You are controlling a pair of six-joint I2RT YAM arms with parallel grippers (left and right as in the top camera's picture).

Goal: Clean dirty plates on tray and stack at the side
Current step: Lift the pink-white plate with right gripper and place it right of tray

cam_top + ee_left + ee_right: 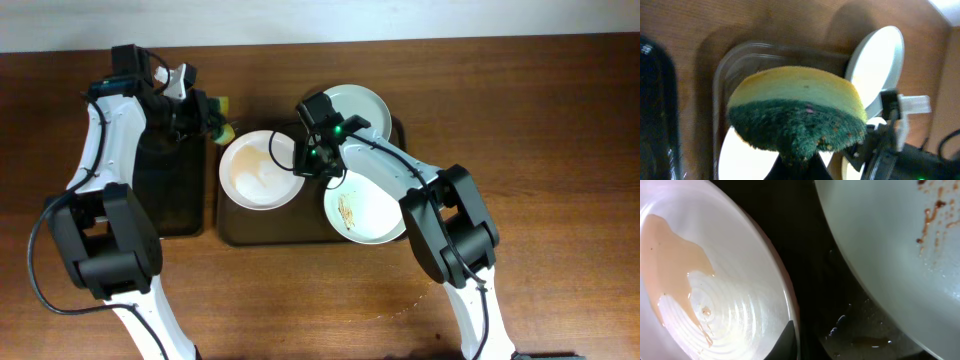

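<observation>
I will lift and tilt the orange-filmed plate with my right gripper and carry it past the other plates. I will then lower it onto the bare table, which is clear.
Three white plates sit on the brown tray (232,228). The left plate (258,172) carries a pale orange film, also seen in the right wrist view (715,280). The front right plate (368,208) has brown smears and also shows in the right wrist view (890,245). The back right plate (360,106) looks clean and overhangs the tray's far rim. My right gripper (314,156) is shut on the left plate's right rim (789,339). My left gripper (200,112) is shut on a yellow and green sponge (797,112) above the tray's far left corner.
A narrower black tray (165,190) lies left of the brown tray, under my left arm. Bare wooden table (560,150) lies to the right and in front. My right arm (895,145) shows at the lower right of the left wrist view.
</observation>
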